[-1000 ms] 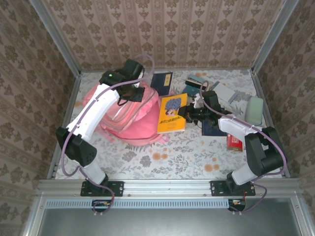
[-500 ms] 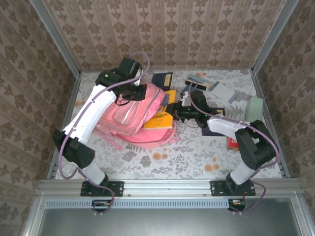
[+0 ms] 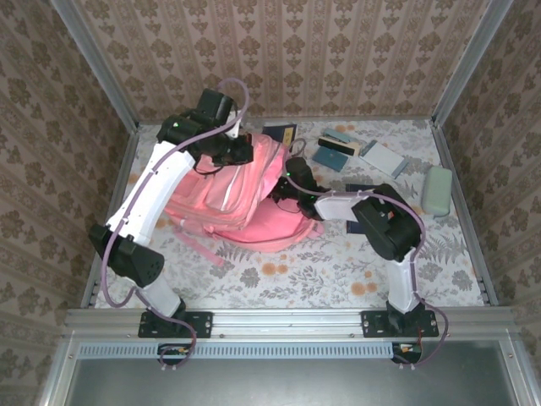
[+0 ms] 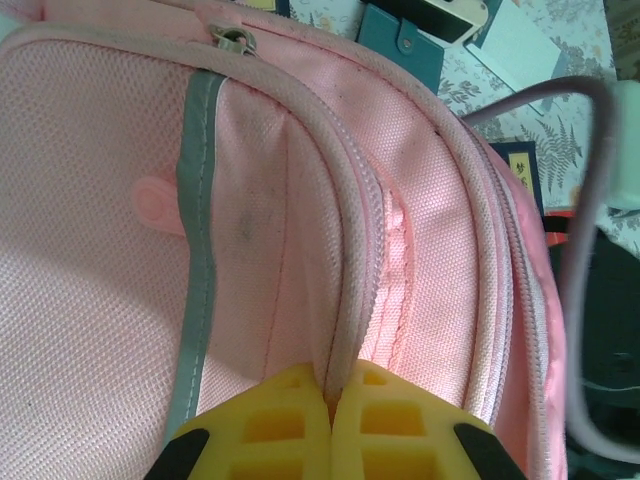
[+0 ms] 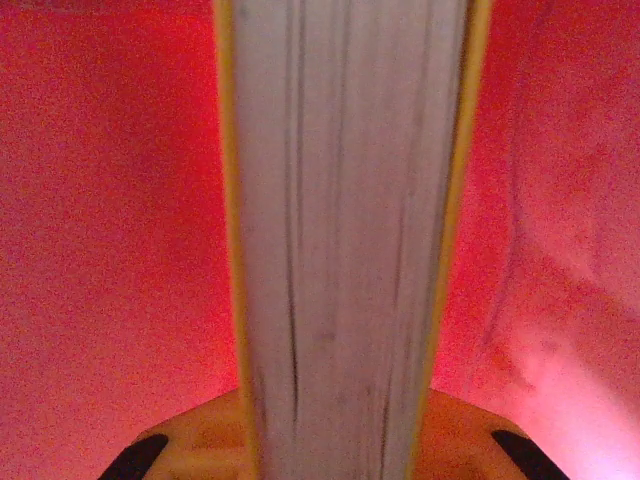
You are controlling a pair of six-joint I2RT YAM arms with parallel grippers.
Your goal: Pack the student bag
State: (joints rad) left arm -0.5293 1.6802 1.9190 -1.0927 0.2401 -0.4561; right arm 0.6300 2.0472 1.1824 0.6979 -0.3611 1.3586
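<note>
The red-lit lining is already on both sides of the yellow-covered book. My right gripper needs to push deeper into the bag's opening (image 3: 270, 204) and release the book there.
The student bag (image 3: 228, 199), big and pink, lies at the table's left centre with its opening facing right. My left gripper (image 3: 239, 152) is shut on the bag's piped zipper edge (image 4: 350, 300) and holds that rim up; in the left wrist view the yellow fingers (image 4: 270, 420) pinch the fabric. My right gripper (image 3: 290, 179) reaches into the opening from the right. In the right wrist view it is shut on a yellow-covered book (image 5: 340, 250), page edge facing the camera, with red-lit bag lining (image 5: 110, 230) on both sides.
A dark blue book (image 3: 279, 135) lies behind the bag. Teal notebooks (image 3: 334, 156), a white pad (image 3: 385, 158) and a pale green case (image 3: 437, 190) sit at the back right. Another dark book (image 3: 359, 190) lies under the right arm. Metal rails edge the table.
The right arm swung left and carried the yellow book from the table into the bag's opening. The left gripper kept its hold, and the bag's rim rose and shifted right.
</note>
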